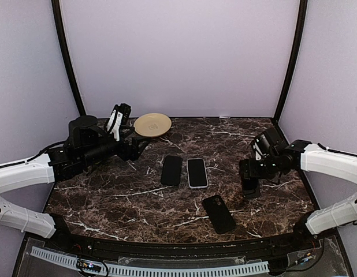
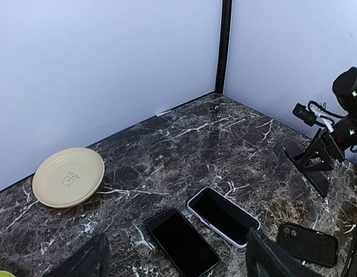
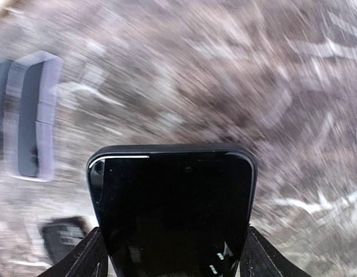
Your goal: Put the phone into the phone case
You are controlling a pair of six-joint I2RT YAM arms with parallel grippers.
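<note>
The right gripper goes to the left in the top view next, lowers its phone into the black phone case (image 1: 219,214) (image 3: 64,236) and releases, as that case lies empty.
My right gripper (image 1: 255,172) is shut on a black phone (image 3: 173,208) and holds it roughly flat, screen up, over the right side of the table; the phone also shows in the top view (image 1: 250,183). A bare black phone (image 1: 171,170) and a phone in a white-rimmed case (image 1: 197,172) lie side by side at the table's middle. A black phone case (image 1: 219,214) lies camera side up nearer the front. My left gripper (image 1: 117,119) is open and empty, raised at the back left. In its wrist view the gripper (image 2: 178,262) looks down on the black phone (image 2: 181,242), the white-rimmed phone (image 2: 223,216) and the black case (image 2: 308,243).
A cream plate (image 1: 152,124) sits at the back of the table, beside my left gripper, and shows in the left wrist view (image 2: 69,176). Lilac walls with black corner posts (image 1: 69,63) close in the table. The right wrist view is motion-blurred.
</note>
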